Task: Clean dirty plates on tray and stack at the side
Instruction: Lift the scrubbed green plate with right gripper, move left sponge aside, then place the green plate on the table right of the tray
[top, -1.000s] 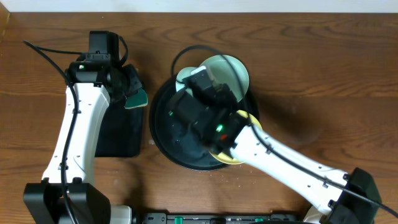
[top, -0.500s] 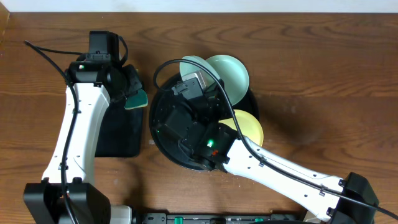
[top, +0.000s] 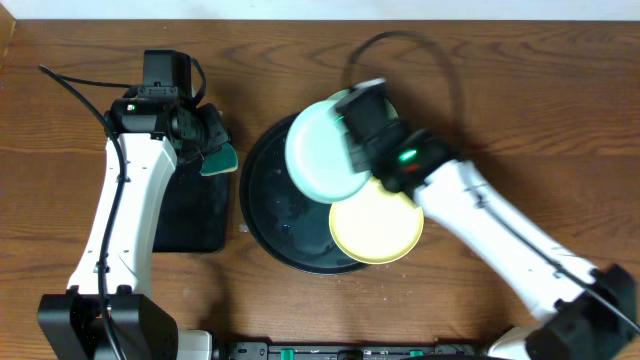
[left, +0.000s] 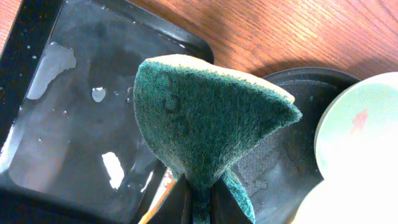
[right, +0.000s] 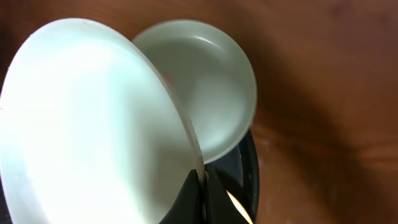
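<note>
My right gripper will carry the plate to the right in the overhead view, to the bare table (top: 494, 164) (right: 298, 167) beside the tray, then lower it and let go.
My right gripper (top: 350, 135) is shut on the rim of a pale mint plate (top: 322, 160) and holds it tilted above the round black tray (top: 268, 215). In the right wrist view the jaws (right: 202, 182) pinch that plate's edge (right: 93, 124). The second mint plate (right: 208, 93) lies beyond it at the tray's far edge. The pale yellow plate (top: 377, 226) lies on the tray's front right rim. My left gripper (top: 205, 140) is shut on a green sponge (top: 218, 157), held between the two trays; the left wrist view shows jaws (left: 199, 194) and sponge (left: 205, 112).
A smaller rectangular black tray (top: 195, 215) with water patches (left: 56, 62) lies left of the round tray. Bare wooden table (top: 520, 110) extends to the right and back. The right arm's cable loops above the tray's far side.
The right arm swung from over the tray's middle to the back right, carrying the mint plate down with it. The yellow plate is now uncovered. The left arm has not moved.
</note>
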